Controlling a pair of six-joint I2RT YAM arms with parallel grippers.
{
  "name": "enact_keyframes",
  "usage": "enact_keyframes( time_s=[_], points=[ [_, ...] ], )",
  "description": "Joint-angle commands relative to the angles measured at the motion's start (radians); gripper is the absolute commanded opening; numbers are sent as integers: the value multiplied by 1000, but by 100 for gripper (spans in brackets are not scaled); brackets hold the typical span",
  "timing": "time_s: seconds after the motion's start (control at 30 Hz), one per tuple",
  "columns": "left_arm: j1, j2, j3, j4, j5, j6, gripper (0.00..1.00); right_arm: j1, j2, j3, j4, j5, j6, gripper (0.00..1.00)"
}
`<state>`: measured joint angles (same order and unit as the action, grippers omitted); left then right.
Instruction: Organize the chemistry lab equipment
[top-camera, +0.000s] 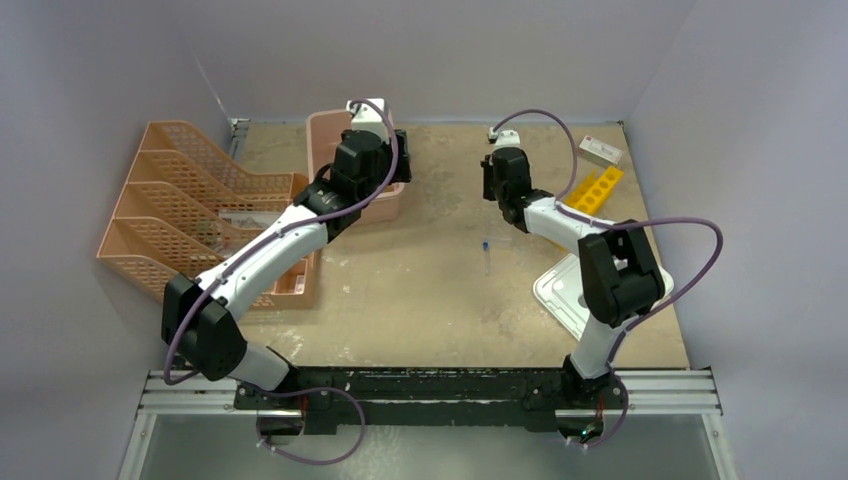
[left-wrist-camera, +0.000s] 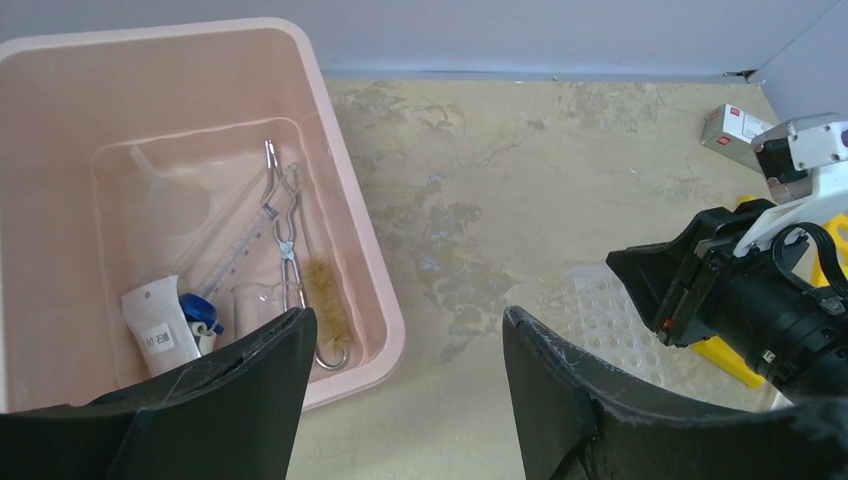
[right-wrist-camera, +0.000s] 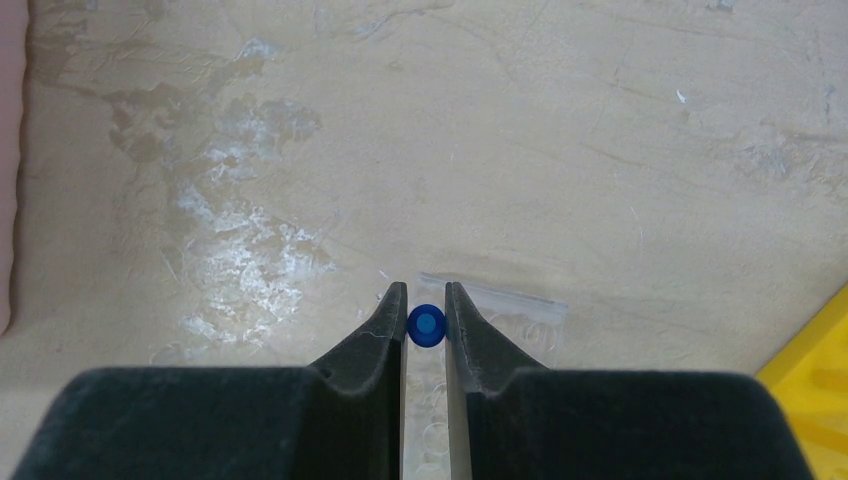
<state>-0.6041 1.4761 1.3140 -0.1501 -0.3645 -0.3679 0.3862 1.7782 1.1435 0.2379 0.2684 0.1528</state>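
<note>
My right gripper moves down onto the clear rack's far corner toward the pink bin and opens next, since the tube stands end-on over that corner.
My right gripper (right-wrist-camera: 427, 292) is shut on a blue-capped clear tube (right-wrist-camera: 427, 326), seen end-on, held just above the clear rack (right-wrist-camera: 505, 312) on the table. The clear rack also shows in the left wrist view (left-wrist-camera: 605, 320), beside the yellow holed rack (top-camera: 595, 188). My left gripper (left-wrist-camera: 405, 315) is open and empty, hovering over the table by the near right corner of the pink bin (left-wrist-camera: 365, 250). Inside the bin lie metal scissor-tongs (left-wrist-camera: 283, 220), a wire tube brush (left-wrist-camera: 322, 298), a tiny glass beaker (left-wrist-camera: 255, 300) and a blue-ended dropper (left-wrist-camera: 230, 262). Another blue-capped tube (top-camera: 485, 248) lies on the table's middle.
Orange mesh file trays (top-camera: 190, 215) stand at the left. A white lid (top-camera: 558, 292) lies near the right arm's base. A small white box (top-camera: 600, 151) sits at the back right. A clear funnel (left-wrist-camera: 170, 195) and a white packet (left-wrist-camera: 160, 335) also lie in the bin.
</note>
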Motion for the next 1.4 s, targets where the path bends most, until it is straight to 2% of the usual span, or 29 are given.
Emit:
enact_keyframes(
  time_s=[0.0,0.33,0.5,0.7,0.9,1.1,1.27,1.37],
  points=[
    [4,-47,-5,38,-8,-24,68,2,19,-11,68,4,-11,4],
    [4,-105,-72,53,-27,-56,67,6,62,-32,138,50,0,5],
    [4,-137,-118,66,-38,-71,67,8,65,-58,171,56,7,11],
    [4,-178,-182,70,-67,-68,68,7,75,-33,106,63,91,13],
    [4,-217,-244,53,-121,-59,68,8,67,-25,73,42,126,20],
    [4,-256,-288,40,-133,-24,70,7,54,12,11,65,144,30],
    [6,-248,-295,32,-112,-4,71,7,40,64,-97,58,180,50],
    [8,-243,-295,35,-84,2,72,7,21,97,-173,41,189,58]
  ],
)
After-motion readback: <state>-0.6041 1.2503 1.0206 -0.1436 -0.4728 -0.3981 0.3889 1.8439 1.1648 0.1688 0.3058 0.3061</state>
